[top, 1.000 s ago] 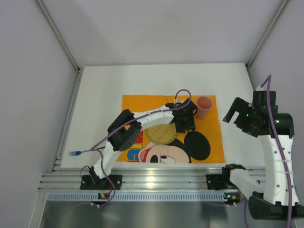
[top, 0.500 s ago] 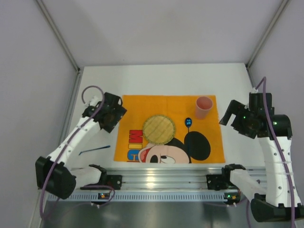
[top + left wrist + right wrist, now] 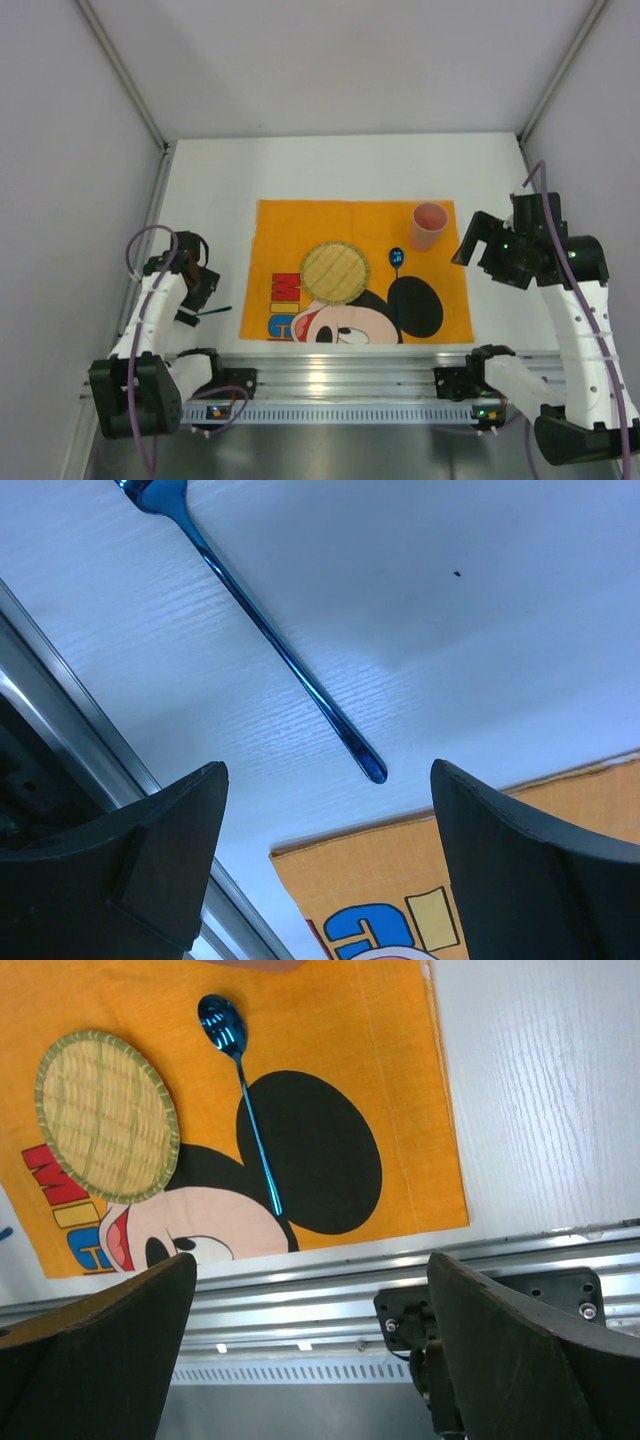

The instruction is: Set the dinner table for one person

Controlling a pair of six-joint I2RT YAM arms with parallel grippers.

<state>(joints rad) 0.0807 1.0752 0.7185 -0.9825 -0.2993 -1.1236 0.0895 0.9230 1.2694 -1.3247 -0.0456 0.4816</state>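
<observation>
The fork is still on the tabletop beside the mat (image 3: 300,225), so my left gripper will next go down with open fingers onto the fork's thin handle (image 3: 213,311) near its plain end.
The white dinner table (image 3: 330,170) carries an orange mouse mat (image 3: 300,225). On the mat are a round woven plate (image 3: 336,271), a blue spoon (image 3: 397,260) to its right and a pink cup (image 3: 429,226) at the far right corner. A blue fork (image 3: 270,640) lies on the bare table left of the mat; its handle shows in the top view (image 3: 215,311). My left gripper (image 3: 198,288) is open and empty just above the fork (image 3: 328,780). My right gripper (image 3: 478,243) is open and empty, raised right of the cup (image 3: 310,1260). The right wrist view shows the spoon (image 3: 240,1090) and plate (image 3: 105,1115).
An aluminium rail (image 3: 330,380) runs along the table's near edge, with both arm bases on it. Grey walls close in the left, right and far sides. The mat's near-left corner (image 3: 400,880) lies close to the fork's handle tip.
My left arm swung from the middle of the mat out to the left edge, over the fork. The spoon now lies on the mat. My right gripper drifted slightly left.
</observation>
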